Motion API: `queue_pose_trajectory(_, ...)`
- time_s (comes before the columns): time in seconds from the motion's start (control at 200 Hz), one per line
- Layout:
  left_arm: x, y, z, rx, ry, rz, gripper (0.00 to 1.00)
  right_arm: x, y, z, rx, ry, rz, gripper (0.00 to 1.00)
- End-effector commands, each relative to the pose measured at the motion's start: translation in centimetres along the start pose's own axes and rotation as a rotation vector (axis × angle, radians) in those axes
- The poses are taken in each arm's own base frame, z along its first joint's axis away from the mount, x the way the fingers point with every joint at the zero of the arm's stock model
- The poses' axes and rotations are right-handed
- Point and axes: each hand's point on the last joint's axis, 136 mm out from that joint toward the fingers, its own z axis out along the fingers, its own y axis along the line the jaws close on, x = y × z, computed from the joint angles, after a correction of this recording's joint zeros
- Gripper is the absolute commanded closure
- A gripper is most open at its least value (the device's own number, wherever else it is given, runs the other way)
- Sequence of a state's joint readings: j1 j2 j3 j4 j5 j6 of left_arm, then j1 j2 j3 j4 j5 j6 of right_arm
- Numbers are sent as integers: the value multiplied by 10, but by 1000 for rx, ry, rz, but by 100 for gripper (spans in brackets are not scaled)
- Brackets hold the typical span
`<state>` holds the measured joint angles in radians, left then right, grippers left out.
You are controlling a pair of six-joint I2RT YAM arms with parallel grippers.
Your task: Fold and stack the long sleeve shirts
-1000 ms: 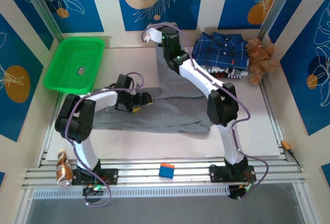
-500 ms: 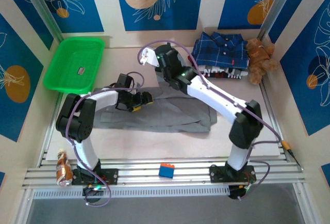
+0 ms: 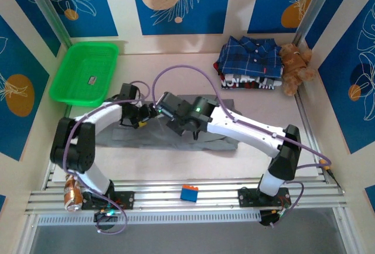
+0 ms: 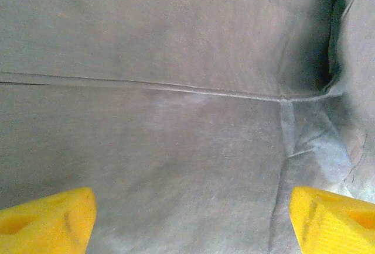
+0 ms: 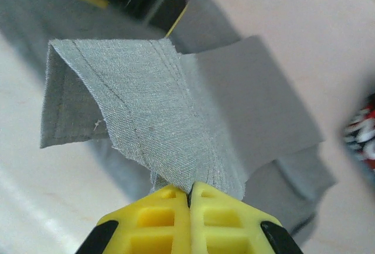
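Next, my right gripper moves down onto the shirt's middle before the hemmed edge is released.
The grey long sleeve shirt lies spread across the middle of the table, partly folded over itself. My right gripper is shut on a hemmed edge of this shirt, and the cloth rises from the fingertips in a folded flap. My left gripper is just to its left, low over the shirt, open, with flat grey cloth and a seam between its yellow fingertips. The navy plaid shirt lies folded on top of a pile at the back right.
Under the plaid shirt is a stack of folded clothes, and a brown teddy bear sits beside it. A green tray stands at the back left. A blue brick and a bottle rest on the front rail.
My right arm has swung from the back of the table forward and left, carrying the grey shirt's edge over the body. The left gripper has shifted slightly left.
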<state>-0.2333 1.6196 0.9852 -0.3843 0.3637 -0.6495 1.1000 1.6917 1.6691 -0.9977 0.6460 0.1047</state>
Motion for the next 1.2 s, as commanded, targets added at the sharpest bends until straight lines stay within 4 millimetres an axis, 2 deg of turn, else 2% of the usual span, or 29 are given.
queue_pose_trajectory(0.0,-1,20,-35,-103,-59,-32,13,0,42,5,-163,74,263,100)
queue_pose_trajectory(0.145,-13,22,-69,-94,-161,-51,12,-7,76,33,-230,163,403,100)
queue_pose_trajectory(0.265,-18,27,-101,-96,-246,-85,11,-21,102,61,-304,220,489,100)
queue_pose_trajectory(0.38,-16,25,-121,-89,-294,-90,10,-35,116,92,-331,271,552,100)
queue_pose_trajectory(0.435,-12,24,-123,-71,-302,-99,10,-39,119,109,-353,300,585,100)
queue_pose_trajectory(0.525,-6,22,-121,-21,-322,-132,11,-41,113,132,-378,352,673,100)
queue_pose_trajectory(0.61,1,22,-124,-11,-330,-152,11,-45,103,148,-429,387,780,94)
queue_pose_trajectory(0.64,4,20,-125,-10,-327,-147,11,-47,98,152,-446,386,815,88)
queue_pose_trajectory(0.7,11,19,-124,-19,-305,-133,10,-56,86,157,-487,373,871,69)
queue_pose_trajectory(0.755,19,21,-120,-36,-267,-133,11,-64,80,154,-551,368,900,56)
queue_pose_trajectory(0.815,28,20,-114,-46,-231,-127,11,-67,66,147,-573,368,905,50)
queue_pose_trajectory(0.885,41,13,-107,-52,-193,-101,11,-69,49,127,-568,335,858,41)
queue_pose_trajectory(0.98,57,10,-100,-83,-160,-82,11,-70,34,92,-569,264,770,20)
queue_pose_trajectory(1.08,73,13,-91,-107,-121,-110,11,-57,13,61,-552,230,750,17)
queue_pose_trajectory(1.196,93,35,-87,-214,-74,-149,11,-20,-18,51,-521,246,812,17)
